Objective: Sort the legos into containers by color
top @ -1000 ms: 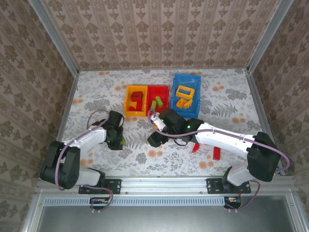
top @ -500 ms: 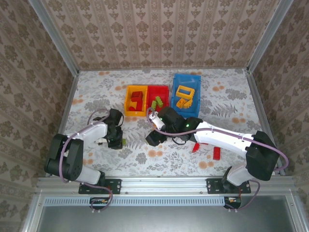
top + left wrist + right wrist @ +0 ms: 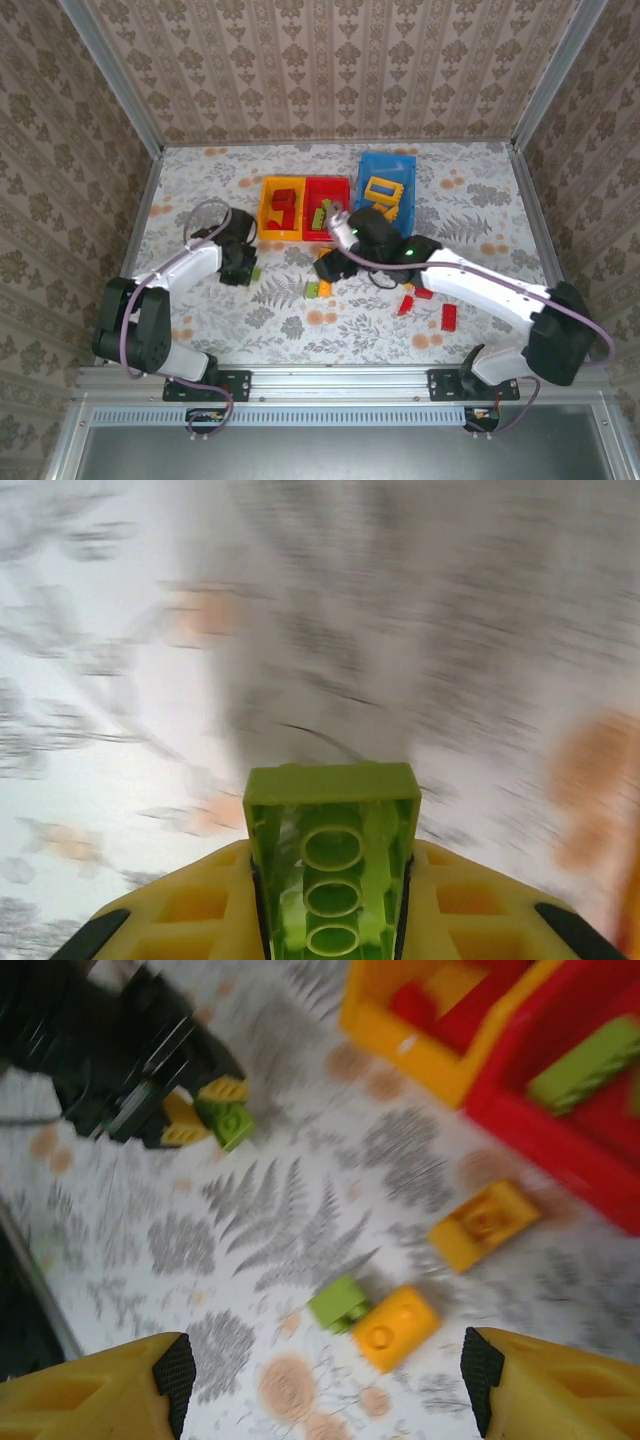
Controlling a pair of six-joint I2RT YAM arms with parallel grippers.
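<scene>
My left gripper needs to move outward to let go of the brick over the red bin [image 3: 345, 188], because that green-brick bin is outward of my gripper, past the orange-yellow bin [image 3: 266, 212].
My left gripper [image 3: 248, 270] is shut on a lime green brick [image 3: 335, 865], held above the floral table; the right wrist view shows this brick [image 3: 227, 1122] too. My right gripper [image 3: 328, 1392] stands open above a small green brick [image 3: 338, 1303] and an orange brick [image 3: 396, 1327] lying side by side [image 3: 318, 289]. Another orange brick [image 3: 485, 1225] lies nearer the bins. The orange-yellow bin [image 3: 266, 212] holds red bricks, the red bin [image 3: 345, 188] holds green bricks [image 3: 590, 1060], and the blue bin [image 3: 405, 175] holds orange-yellow pieces.
Three red bricks [image 3: 407, 303] [image 3: 448, 317] [image 3: 422, 293] lie on the table under the right arm. The bins stand in a row at the back middle. Metal rails and patterned walls close in the table on all sides.
My right gripper has pulled back toward the bins, uncovering the green and orange bricks beneath it. My left gripper has moved a little farther from its base with the green brick.
</scene>
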